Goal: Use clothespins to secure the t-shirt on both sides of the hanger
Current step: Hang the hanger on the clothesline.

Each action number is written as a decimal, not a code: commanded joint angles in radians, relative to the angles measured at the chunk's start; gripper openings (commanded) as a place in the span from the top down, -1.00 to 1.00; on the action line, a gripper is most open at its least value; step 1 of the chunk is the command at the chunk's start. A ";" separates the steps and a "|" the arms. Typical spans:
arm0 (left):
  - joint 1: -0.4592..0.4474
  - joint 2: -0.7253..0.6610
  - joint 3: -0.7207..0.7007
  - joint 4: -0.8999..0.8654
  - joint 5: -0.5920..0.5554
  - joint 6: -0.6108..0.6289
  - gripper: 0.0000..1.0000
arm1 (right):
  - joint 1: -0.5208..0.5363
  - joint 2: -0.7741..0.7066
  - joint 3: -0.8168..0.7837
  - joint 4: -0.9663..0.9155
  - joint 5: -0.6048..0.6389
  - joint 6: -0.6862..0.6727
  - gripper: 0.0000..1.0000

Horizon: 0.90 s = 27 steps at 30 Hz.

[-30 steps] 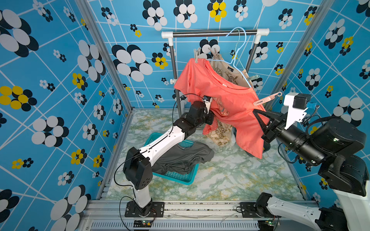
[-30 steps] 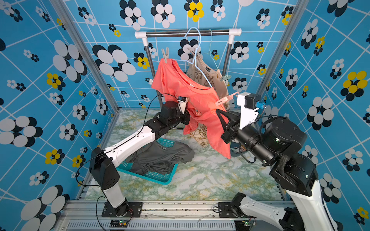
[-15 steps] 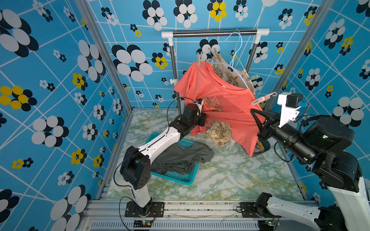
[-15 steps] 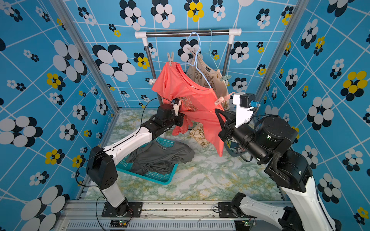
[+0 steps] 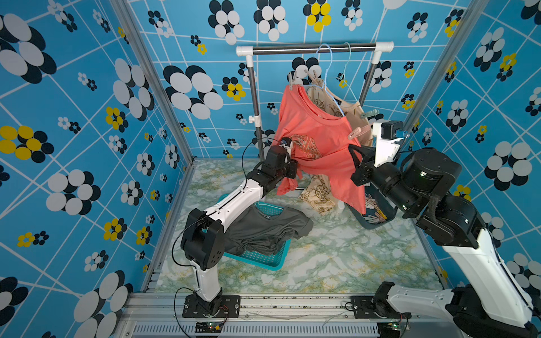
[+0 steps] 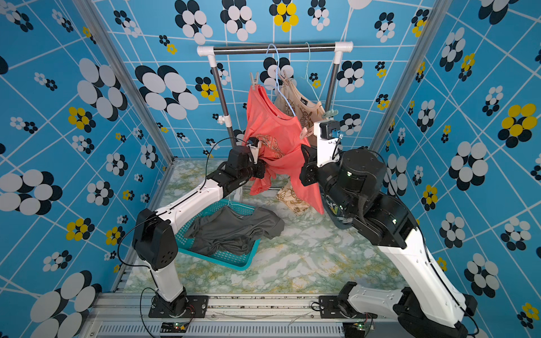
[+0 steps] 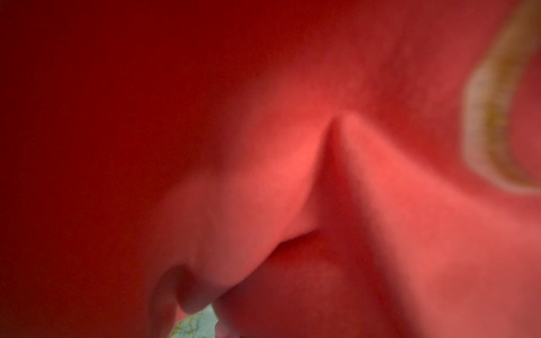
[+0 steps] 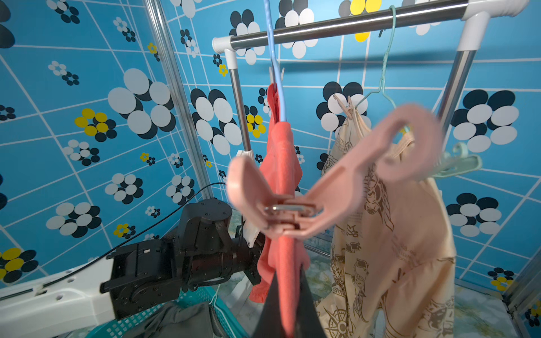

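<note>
My right gripper holds the coral t-shirt's edge and will carry it outward toward the beige printed shirt (image 8: 394, 219) next and release it there, because the pink clothespin is already on the coral t-shirt's near shoulder.
A coral t-shirt (image 5: 316, 128) (image 6: 272, 131) hangs on a blue wire hanger (image 5: 328, 73) held in front of the rack, not yet hooked on. A pale clothespin (image 5: 291, 78) (image 6: 254, 79) clips its far shoulder. A pink clothespin (image 5: 354, 134) (image 6: 304, 133) sits on the near shoulder, blurred and close in the right wrist view (image 8: 292, 210). My left gripper (image 5: 293, 171) (image 6: 260, 172) is shut on the shirt's side by the sleeve; coral cloth (image 7: 380, 204) fills the left wrist view and hides the jaws. My right gripper (image 5: 352, 150) (image 8: 288, 272) is shut on the shirt's edge just under the pink clothespin.
A beige printed shirt (image 5: 322, 187) hangs behind on a green hanger (image 8: 386, 73), with a mint clothespin (image 5: 369, 113). A teal basket (image 5: 263, 257) holds a grey shirt (image 5: 263, 231). A dark bin (image 5: 377, 218) of clothespins stands behind the right arm. The rack's posts (image 5: 254, 111) stand close by.
The right gripper and the pink clothespin have moved left and up with the shirt's edge. The shirt now hangs narrower. The left gripper has shifted slightly left, still holding cloth.
</note>
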 commanded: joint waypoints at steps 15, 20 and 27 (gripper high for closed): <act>0.008 0.137 0.249 -0.121 0.036 0.045 1.00 | -0.269 0.498 0.681 -0.136 -0.298 0.174 1.00; 0.008 0.149 0.255 -0.124 0.033 0.044 1.00 | -0.288 0.566 0.685 -0.104 -0.369 0.224 1.00; 0.008 0.147 0.246 -0.130 0.028 0.051 1.00 | -0.288 0.675 0.724 -0.108 -0.439 0.273 1.00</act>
